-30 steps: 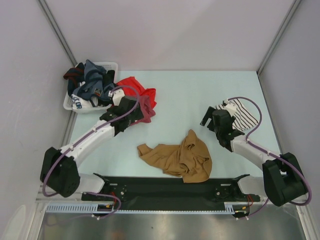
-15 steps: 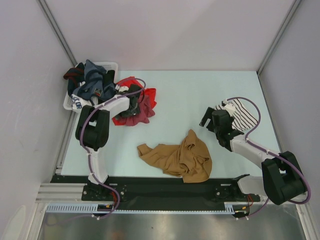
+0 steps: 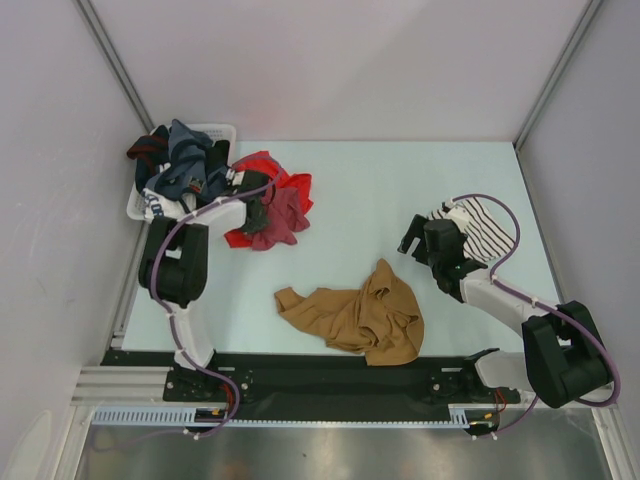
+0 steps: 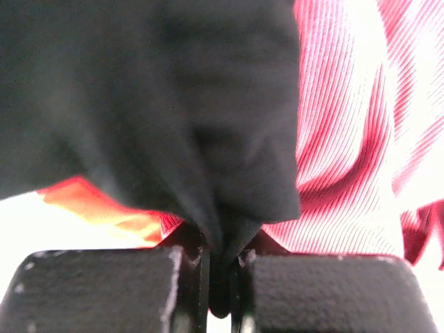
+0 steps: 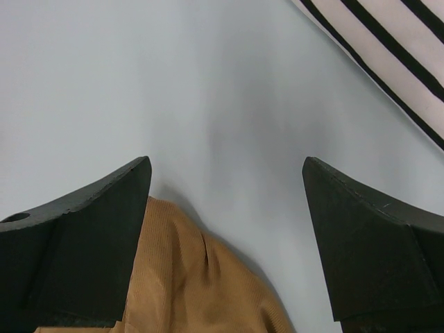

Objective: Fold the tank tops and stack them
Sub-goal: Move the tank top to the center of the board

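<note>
The black cloth covers red garments, so my left gripper should swing up and left in the top view over the white basket and let it go.
The tan-brown tank top lies crumpled near the table's front middle; one edge of it shows low in the right wrist view. The striped tank top lies at the right, partly under the right arm, and a corner of it shows at the upper right of that wrist view. My right gripper hovers open between the two tops, with bare table between its fingers. My left gripper sits over the red pile, shut on a fold of black cloth.
A white basket heaped with dark clothes stands at the back left. Red and maroon garments lie beside it, and red ribbed cloth lies under the left gripper. Grey walls bound the table on three sides.
The left arm has folded back toward the basket side, and its gripper has gone from open to shut on the black cloth. The right arm has barely moved.
</note>
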Tool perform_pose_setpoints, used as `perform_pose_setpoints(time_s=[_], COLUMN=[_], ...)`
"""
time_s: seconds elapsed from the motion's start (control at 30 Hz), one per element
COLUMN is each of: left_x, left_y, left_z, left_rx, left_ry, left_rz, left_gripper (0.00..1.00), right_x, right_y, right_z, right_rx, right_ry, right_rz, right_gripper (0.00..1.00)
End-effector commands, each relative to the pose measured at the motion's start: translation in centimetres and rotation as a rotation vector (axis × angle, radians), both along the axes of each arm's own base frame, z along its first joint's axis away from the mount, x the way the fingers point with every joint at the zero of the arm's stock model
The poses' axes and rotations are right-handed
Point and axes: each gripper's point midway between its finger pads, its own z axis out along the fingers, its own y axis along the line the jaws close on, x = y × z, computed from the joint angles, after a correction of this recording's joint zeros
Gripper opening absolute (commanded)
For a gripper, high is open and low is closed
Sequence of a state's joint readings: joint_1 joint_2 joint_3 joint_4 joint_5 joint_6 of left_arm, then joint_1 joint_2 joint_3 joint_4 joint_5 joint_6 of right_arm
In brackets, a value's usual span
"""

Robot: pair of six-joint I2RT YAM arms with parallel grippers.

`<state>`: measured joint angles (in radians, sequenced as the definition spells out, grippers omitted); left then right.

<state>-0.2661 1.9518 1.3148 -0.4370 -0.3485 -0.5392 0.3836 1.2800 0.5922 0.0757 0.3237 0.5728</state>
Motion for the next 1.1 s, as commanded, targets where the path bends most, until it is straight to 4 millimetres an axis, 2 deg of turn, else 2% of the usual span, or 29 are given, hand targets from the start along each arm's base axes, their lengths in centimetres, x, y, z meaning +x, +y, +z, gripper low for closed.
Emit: perform_pose_setpoints(time_s=[0.0,0.03,0.1,0.13,0.2,0.23,0.3,0.37,0.43,0.47,0.5,0.53,0.57,0.6,0.63,0.67,0.77,0.8,0.83,0.87,0.9,0.93,0.97,1.0,1.03,1.07], left_x=[-1.3,-1.6,-2.6,-2.7,-3.2,-3.2,-3.2,-2.4,-1.8,-0.6,-0.3,0.4,1.3,1.6,2.2,2.3,3.3,3.0,3.4,3.4,3.5,3.9,4.0,4.0,3.7,3.9], left_y=[-0.4,-0.6,-1.0,-1.2,-2.1,-2.5,-3.1,-3.4,-2.6,-2.7,-0.7,0.4,1.7,5.2,6.7,12.1,17.0,19.6,20.7,21.1,21.1,21.0,20.4,18.9,18.4,16.0], left_z=[1.2,2.5,3.3,4.8,6.5,8.5,10.7,15.0,17.9,21.6,22.9,24.4,28.3,29.3,30.4,32.4,32.8,32.3,31.1,30.9,30.3,29.0,29.1,28.6,28.0,27.9], left_rx=[-0.077,-0.089,-0.088,-0.09,-0.101,-0.127,-0.158,-0.179,-0.181,-0.215,-0.218,-0.243,-0.272,-0.299,-0.344,-0.343,-0.448,-0.444,-0.46,-0.461,-0.458,-0.439,-0.427,-0.407,-0.34,-0.304], left_ry=[-0.063,-0.088,-0.086,-0.117,-0.144,-0.187,-0.224,-0.31,-0.349,-0.417,-0.418,-0.444,-0.523,-0.539,-0.569,-0.636,-0.684,-0.684,-0.662,-0.643,-0.613,-0.564,-0.546,-0.509,-0.486,-0.477], left_rz=[-0.061,-0.069,-0.086,-0.095,-0.12,-0.132,-0.148,-0.154,-0.132,-0.133,-0.083,-0.041,0.003,0.082,0.148,0.282,0.442,0.513,0.567,0.576,0.579,0.562,0.54,0.503,0.463,0.401], left_gripper=[0.0,0.0,0.0,0.0,0.0,0.0,0.0,0.0,0.0,0.0,0.0,0.0,0.0,0.0,0.0,0.0,0.0,0.0,0.07,0.54,0.83,0.92,0.99,1.0,1.0,1.0], right_x=[0.9,0.9,0.9,0.9,0.9,0.9,0.9,0.8,0.9,0.8,0.9,0.8,0.9,0.9,0.9,0.9,0.8,0.8,0.8,0.8,0.8,0.8,0.9,0.9,0.9,0.9], right_y=[0.3,0.2,0.3,0.3,0.3,0.4,0.4,0.3,0.4,0.4,0.4,0.5,0.5,0.6,0.6,0.8,0.9,1.0,1.1,1.2,1.2,1.3,1.3,1.4,1.3,1.4], right_z=[1.2,1.3,1.2,1.1,1.1,1.2,1.2,1.2,1.2,1.1,1.1,1.1,1.0,0.9,0.9,0.9,0.9,1.0,1.0,1.1,1.1,1.1,1.1,1.1,1.0,1.0], right_rx=[0.026,0.027,0.032,0.032,0.034,0.036,0.036,0.037,0.04,0.04,0.041,0.042,0.043,0.045,0.046,0.051,0.057,0.063,0.065,0.067,0.069,0.07,0.072,0.072,0.07,0.072], right_ry=[-0.043,-0.045,-0.043,-0.041,-0.041,-0.043,-0.043,-0.043,-0.045,-0.043,-0.043,-0.041,-0.039,-0.037,-0.034,-0.035,-0.036,-0.036,-0.038,-0.039,-0.041,-0.041,-0.042,-0.04,-0.039,-0.038], right_rz=[-0.005,-0.004,-0.004,-0.002,-0.001,0.001,0.003,0.003,0.005,0.006,0.006,0.009,0.008,0.014,0.015,0.02,0.026,0.031,0.032,0.036,0.038,0.039,0.04,0.043,0.042,0.046], right_gripper=[0.95,0.95,0.95,0.95,0.94,0.94,0.94,0.94,0.94,0.94,0.94,0.94,0.94,0.94,0.94,0.94,0.93,0.93,0.93,0.93,0.93,0.93,0.93,0.93,0.93,0.93])
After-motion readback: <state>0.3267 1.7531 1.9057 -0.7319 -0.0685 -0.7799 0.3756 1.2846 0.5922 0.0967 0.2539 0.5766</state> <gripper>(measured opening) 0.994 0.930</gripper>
